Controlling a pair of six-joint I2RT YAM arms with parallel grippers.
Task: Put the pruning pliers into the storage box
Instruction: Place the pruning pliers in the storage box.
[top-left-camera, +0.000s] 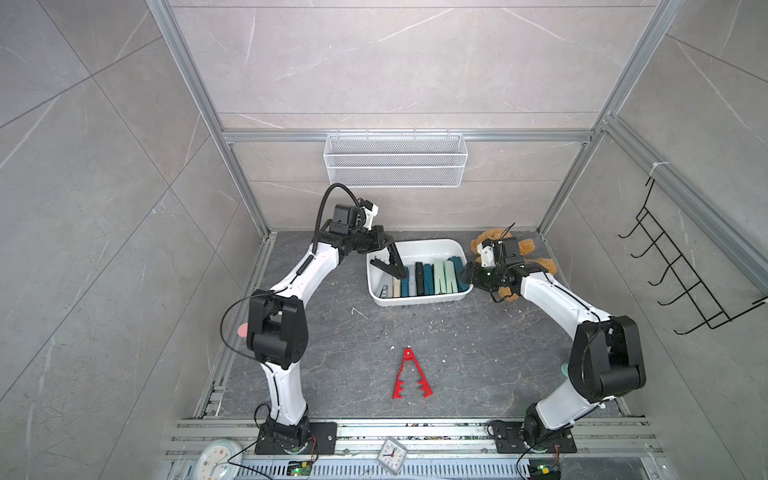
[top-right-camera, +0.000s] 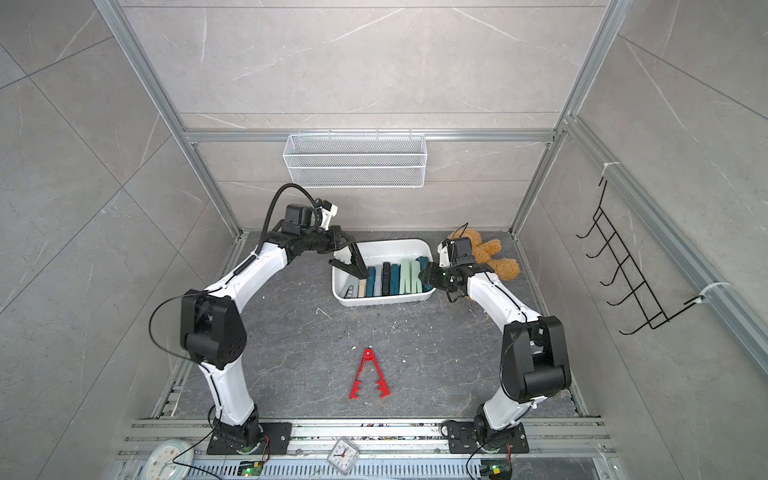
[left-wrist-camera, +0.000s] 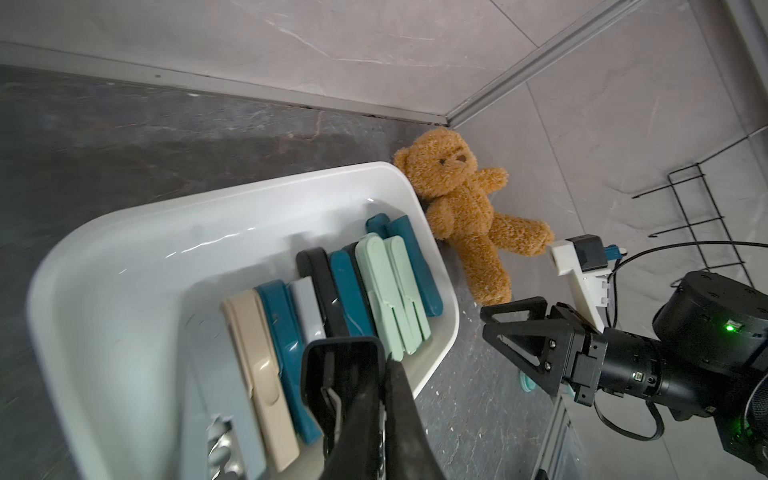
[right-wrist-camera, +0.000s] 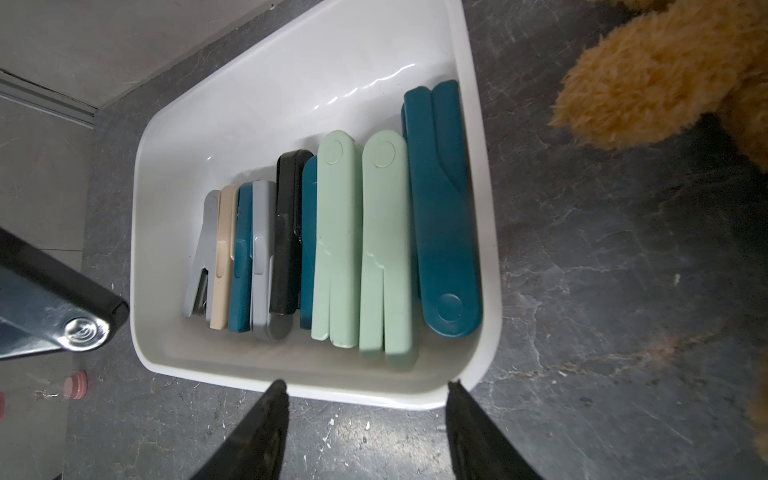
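Note:
My left gripper carries the black V-shaped pruning pliers down toward the mint ones next and releases them atop the row's middle (top-left-camera: 424, 278) (left-wrist-camera: 345, 292), since they still hang above the box.
The white storage box (top-left-camera: 419, 302) (top-right-camera: 386, 302) stands at the back of the floor, with several staplers (top-left-camera: 432, 277) (right-wrist-camera: 336, 241) lined up side by side inside it in teal, mint, black, grey and beige. My left gripper (top-left-camera: 384, 249) (left-wrist-camera: 386, 399) hangs over the box's left part, shut on a black V-shaped pruning pliers (top-left-camera: 394, 268) (left-wrist-camera: 340, 357). At the box's right rim my right gripper (top-left-camera: 467, 276) (right-wrist-camera: 368, 388) stands open and empty. A red toothed pruning pliers (top-left-camera: 409, 376) (top-right-camera: 368, 376) lies spread open on the floor at the front middle.
A brown teddy bear (top-left-camera: 536, 257) (left-wrist-camera: 461, 208) lies behind my right wrist, against the box's right side. On the back wall hangs a white wire mesh basket (top-left-camera: 395, 160). A black hook rack (top-left-camera: 681, 270) hangs on the right wall. A clock (top-left-camera: 392, 455) sits on the front rail.

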